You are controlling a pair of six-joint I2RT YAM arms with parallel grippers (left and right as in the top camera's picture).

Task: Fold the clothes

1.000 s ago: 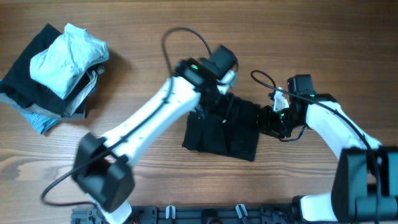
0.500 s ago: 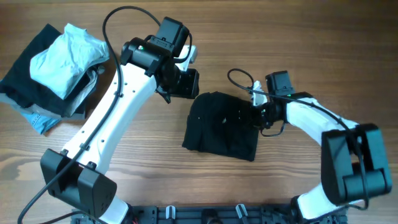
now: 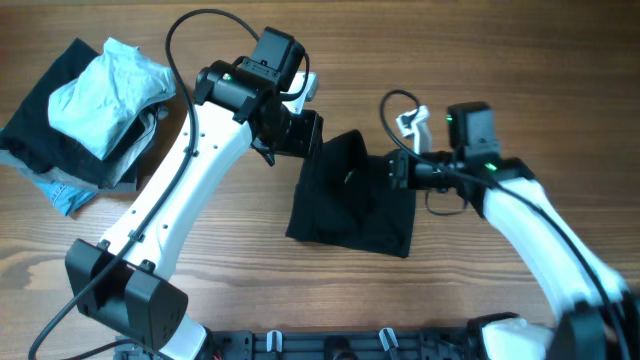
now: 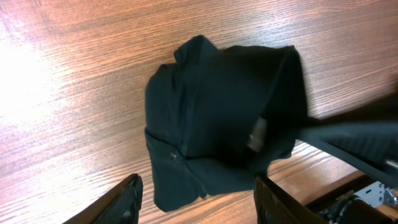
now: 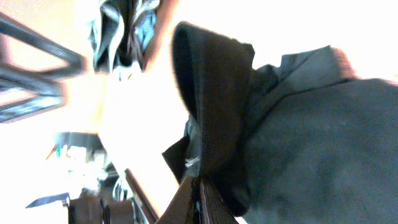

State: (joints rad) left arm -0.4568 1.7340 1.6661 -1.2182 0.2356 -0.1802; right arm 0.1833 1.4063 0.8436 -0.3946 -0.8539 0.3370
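Observation:
The fold stands up, so my right gripper will move down and to the right in the overhead view, lay the raised edge over the garment's side border and then let go of it.
A black garment lies crumpled in the middle of the wooden table. Its right part is raised into a fold. My right gripper is shut on that raised edge, and in the right wrist view the fingers pinch dark cloth that drapes over them. My left gripper hangs open above the garment's far left corner. The left wrist view has the garment below and ahead of the spread fingers, which hold nothing.
A pile of other clothes, pale blue on dark, sits at the far left of the table. Black cables loop above both wrists. A dark rail runs along the table's near edge.
My left arm drew back off the garment toward the far left and now holds still. My right gripper shut on the garment's right edge and lifted it up and leftward.

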